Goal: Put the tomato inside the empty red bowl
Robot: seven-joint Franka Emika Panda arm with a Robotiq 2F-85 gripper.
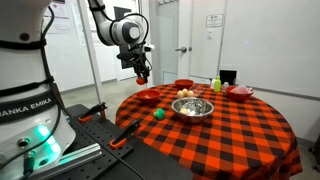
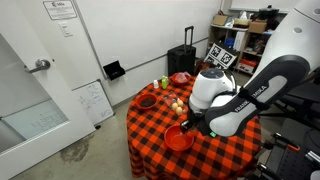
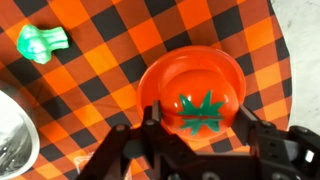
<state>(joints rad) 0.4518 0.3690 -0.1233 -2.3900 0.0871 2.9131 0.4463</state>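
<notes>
I should lower my gripper into the empty red bowl below it next and release the tomato [image 1: 142,77] inside, because the tomato still hangs above the bowl's rim.
The tomato [image 3: 205,108] is a small red ball with a green star-shaped top. My gripper [image 3: 197,112] is shut on it, one finger on each side. It hangs straight above the empty red bowl [image 3: 165,75] near the table edge. In both exterior views the gripper [image 1: 140,70] [image 2: 187,124] holds the tomato [image 1: 142,77] in the air a little above that bowl [image 1: 147,97] [image 2: 178,139]. Nothing lies in the bowl.
A steel bowl [image 1: 192,107] [image 3: 10,140] holding small items stands mid-table. A small green toy broccoli [image 1: 158,114] [image 3: 40,40] lies beside it on the checked cloth. Two more red bowls [image 1: 184,85] [image 1: 240,92] and a green bottle [image 1: 216,85] stand at the far side.
</notes>
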